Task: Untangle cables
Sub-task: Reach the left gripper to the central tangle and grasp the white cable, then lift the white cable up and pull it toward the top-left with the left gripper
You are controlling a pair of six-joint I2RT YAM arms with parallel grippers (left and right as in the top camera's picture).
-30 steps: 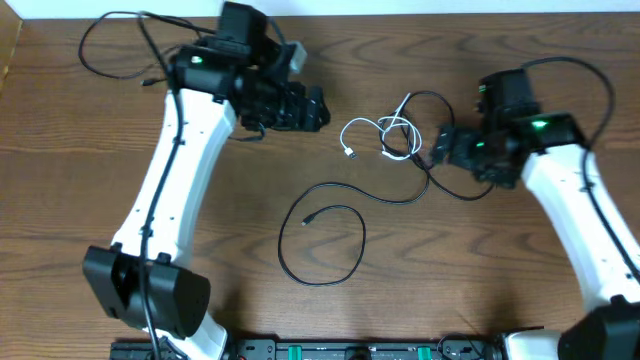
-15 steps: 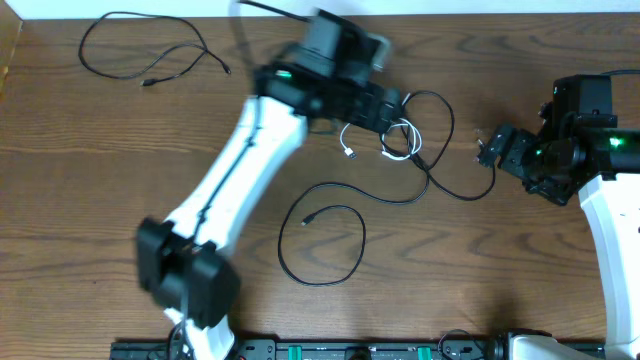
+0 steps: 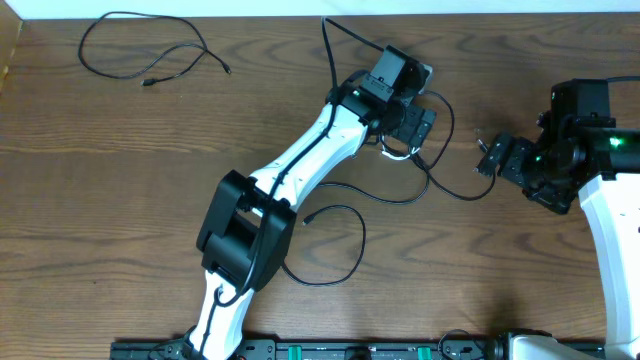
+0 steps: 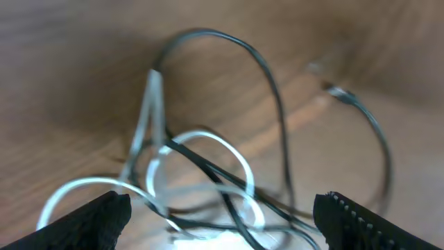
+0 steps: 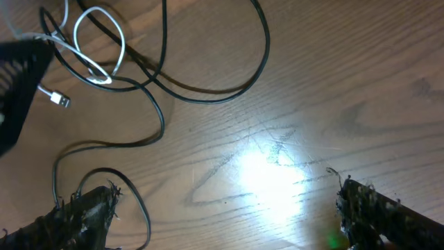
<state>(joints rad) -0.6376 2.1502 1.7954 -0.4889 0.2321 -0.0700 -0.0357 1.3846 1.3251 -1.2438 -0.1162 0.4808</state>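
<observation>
The white cable's narrow fold is between my open fingers, nearer one of them, so next my left gripper will go down, move slightly toward that fold and close.
The white cable (image 3: 396,152) and the long black cable (image 3: 345,190) lie tangled at the table's middle right. My left gripper (image 3: 416,130) hovers right over the tangle, open. In the left wrist view its fingers (image 4: 94,222) stand wide apart, with the white loops (image 4: 208,149) and black strands (image 4: 274,118) between them. The black cable runs down to a loop (image 3: 322,250). The second black cable (image 3: 150,50) lies apart at the far left. My right gripper (image 3: 488,158) is open, right of the tangle, over bare wood (image 5: 229,208). A black strand (image 5: 132,201) passes by its left finger.
The right wrist view shows the white cable's plug (image 5: 61,101) and the left gripper's dark body (image 5: 17,76) at the left edge. The table's back edge (image 3: 300,14) runs close behind the tangle. The arm bases' rail (image 3: 330,350) lines the front.
My left arm has swung from the far left across to the tangle and now hovers over it. My right gripper has pulled back rightward from the tangle, then held still.
</observation>
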